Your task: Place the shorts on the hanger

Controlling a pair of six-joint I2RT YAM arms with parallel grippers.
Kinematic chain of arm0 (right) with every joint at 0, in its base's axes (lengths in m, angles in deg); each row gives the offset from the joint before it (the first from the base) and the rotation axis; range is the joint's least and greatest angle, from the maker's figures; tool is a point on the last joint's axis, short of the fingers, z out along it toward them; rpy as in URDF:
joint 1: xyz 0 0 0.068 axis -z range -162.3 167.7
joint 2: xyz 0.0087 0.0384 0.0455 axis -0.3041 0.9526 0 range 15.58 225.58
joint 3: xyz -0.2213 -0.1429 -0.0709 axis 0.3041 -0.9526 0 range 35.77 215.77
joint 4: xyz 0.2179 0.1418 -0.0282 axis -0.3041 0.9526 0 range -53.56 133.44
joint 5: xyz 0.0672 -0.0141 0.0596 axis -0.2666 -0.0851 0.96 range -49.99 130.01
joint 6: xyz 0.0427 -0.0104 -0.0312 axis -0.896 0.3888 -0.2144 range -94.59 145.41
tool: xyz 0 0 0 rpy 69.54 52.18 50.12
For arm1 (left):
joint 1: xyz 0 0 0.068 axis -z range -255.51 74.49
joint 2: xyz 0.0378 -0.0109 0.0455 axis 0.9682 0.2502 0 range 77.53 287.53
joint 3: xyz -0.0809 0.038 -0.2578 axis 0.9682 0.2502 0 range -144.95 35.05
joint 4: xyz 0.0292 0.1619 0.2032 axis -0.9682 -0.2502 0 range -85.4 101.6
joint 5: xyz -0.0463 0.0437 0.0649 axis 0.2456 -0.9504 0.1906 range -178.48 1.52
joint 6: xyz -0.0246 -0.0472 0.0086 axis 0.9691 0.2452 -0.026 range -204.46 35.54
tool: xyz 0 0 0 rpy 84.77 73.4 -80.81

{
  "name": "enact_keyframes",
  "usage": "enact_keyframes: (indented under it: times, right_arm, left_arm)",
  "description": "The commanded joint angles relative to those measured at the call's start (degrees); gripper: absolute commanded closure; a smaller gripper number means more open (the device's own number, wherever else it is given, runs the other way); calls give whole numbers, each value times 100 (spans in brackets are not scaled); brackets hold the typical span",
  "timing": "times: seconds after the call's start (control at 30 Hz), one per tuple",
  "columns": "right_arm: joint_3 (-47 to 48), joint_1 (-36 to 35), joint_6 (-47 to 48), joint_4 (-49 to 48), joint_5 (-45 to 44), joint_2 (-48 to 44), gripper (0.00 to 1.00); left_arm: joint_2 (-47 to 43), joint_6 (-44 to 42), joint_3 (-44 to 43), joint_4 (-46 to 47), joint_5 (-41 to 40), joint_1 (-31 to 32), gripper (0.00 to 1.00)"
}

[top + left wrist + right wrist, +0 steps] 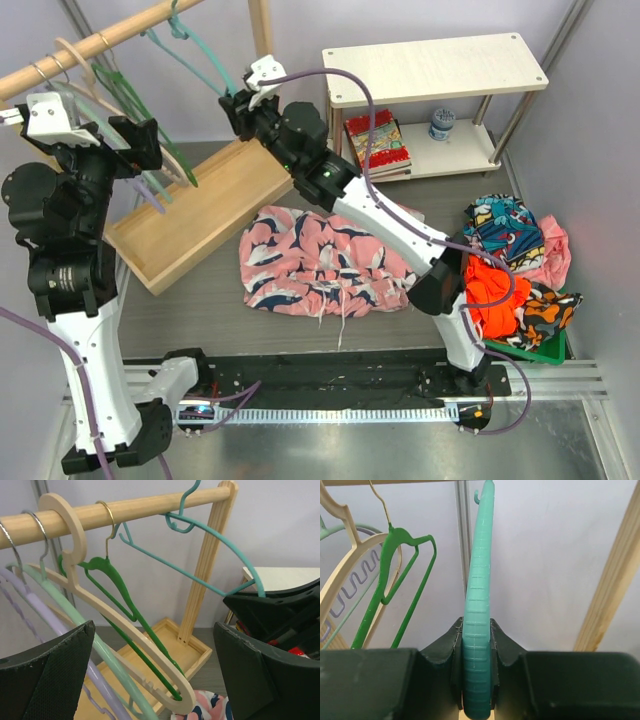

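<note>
The shorts lie flat away from the rack, so the robot's right gripper next needs to carry the teal hanger back from the rod over the shorts' bin-side end [388, 282] and release it there.
The pink shorts [320, 262] with navy and white shapes lie flat on the table, and an edge shows in the left wrist view [210, 707]. The teal hanger [207, 54] hangs by its hook on the wooden rod [140, 509]. My right gripper [234, 104] is shut on the hanger's lower end; the teal arm [479, 605] sits pinched between its jaws [477, 645]. My left gripper [155, 670] is open and empty, raised among the other hangers left of the teal one [200, 577].
A dark green hanger [125, 605], a wooden hanger [100, 610], a mint hanger [75, 612] and a lilac one hang on the rod. The rack's wooden tray base [190, 220] lies at left. A white shelf [430, 65] stands behind; a green bin of clothes [520, 300] sits at right.
</note>
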Motion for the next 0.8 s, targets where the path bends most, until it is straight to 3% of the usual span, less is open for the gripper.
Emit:
enact_keyframes:
  times: [0.0, 0.2, 0.33, 0.43, 0.6, 0.77]
  right_arm:
    - [-312, 104, 16, -338, 206, -808, 99]
    - [-1419, 350, 130, 22, 724, -1632, 99]
    - [-2097, 579, 323, 417, 1348, -2293, 99]
    - [-2484, 755, 481, 1275, 1867, -2899, 99]
    - [-3782, 1167, 728, 1893, 2000, -4146, 99]
    - [-5102, 1590, 597, 2316, 1851, -5673, 99]
  left_arm:
    - [81, 131, -3, 195, 266, -38, 0]
    - [309, 96, -170, -33, 600, -38, 0]
    - [512, 26, -407, -314, 1284, -38, 0]
    - [775, 43, -671, -630, 2241, -29, 0]
    - [995, -211, -839, -868, 3315, 111, 0]
    - [1109, -554, -751, -1026, 3387, 576, 1]
